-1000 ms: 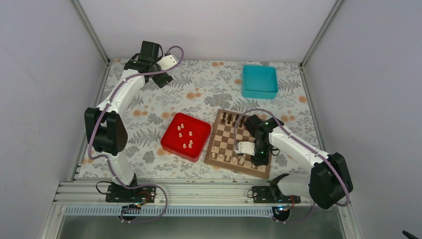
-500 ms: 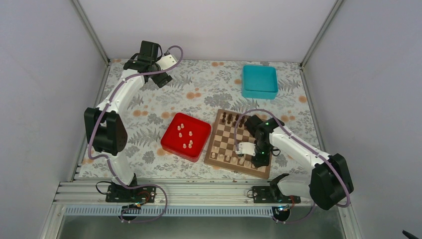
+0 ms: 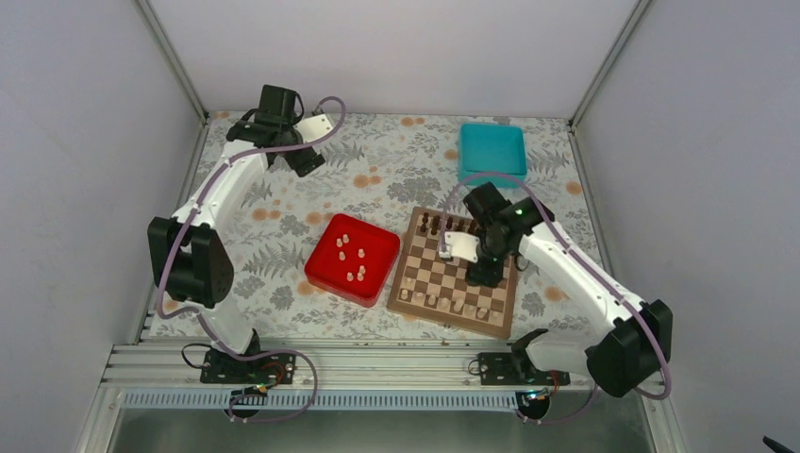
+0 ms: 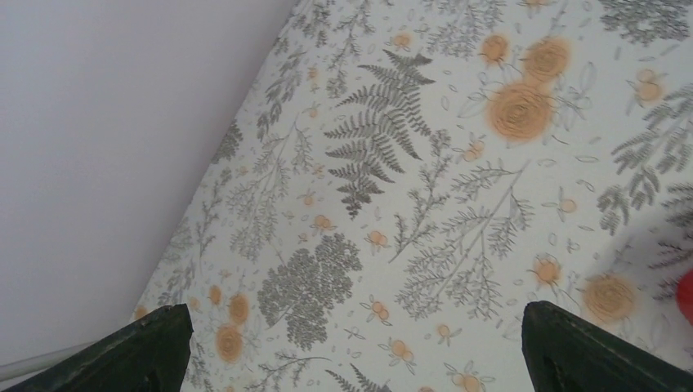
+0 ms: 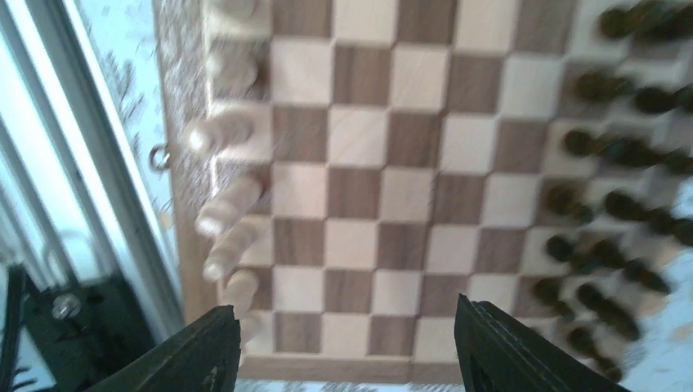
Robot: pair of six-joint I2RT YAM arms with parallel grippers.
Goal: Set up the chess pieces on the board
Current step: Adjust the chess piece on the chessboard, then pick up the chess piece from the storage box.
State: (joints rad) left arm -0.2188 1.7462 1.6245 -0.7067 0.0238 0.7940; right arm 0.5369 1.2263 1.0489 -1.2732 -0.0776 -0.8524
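Observation:
I will next move my right gripper to the left in the top view and down onto the lone cream piece (image 3: 361,253) toward the tray's board side, because it stands apart.
The board (image 3: 420,269) lies right of centre, a row of cream chess pieces (image 3: 443,302) along its near edge and dark pieces (image 3: 436,225) on its far rows. More cream chess pieces (image 3: 351,253) lie in a red tray (image 3: 325,274). My right gripper (image 3: 486,276) hovers over the board's right half. In the right wrist view it (image 5: 351,351) is open with nothing between its fingers, cream pieces (image 5: 229,214) standing at the left edge of the board (image 5: 409,196). My left gripper (image 3: 308,160) is open over the cloth at the far left (image 4: 357,359).
A teal box (image 3: 492,153) sits at the back right. A floral cloth (image 3: 377,170) covers the table, with grey walls close on three sides. The metal rail (image 3: 377,363) with both arm bases runs along the near edge.
My right gripper has opened and pulled up and back from the board's near row toward its middle. The left arm has shifted slightly.

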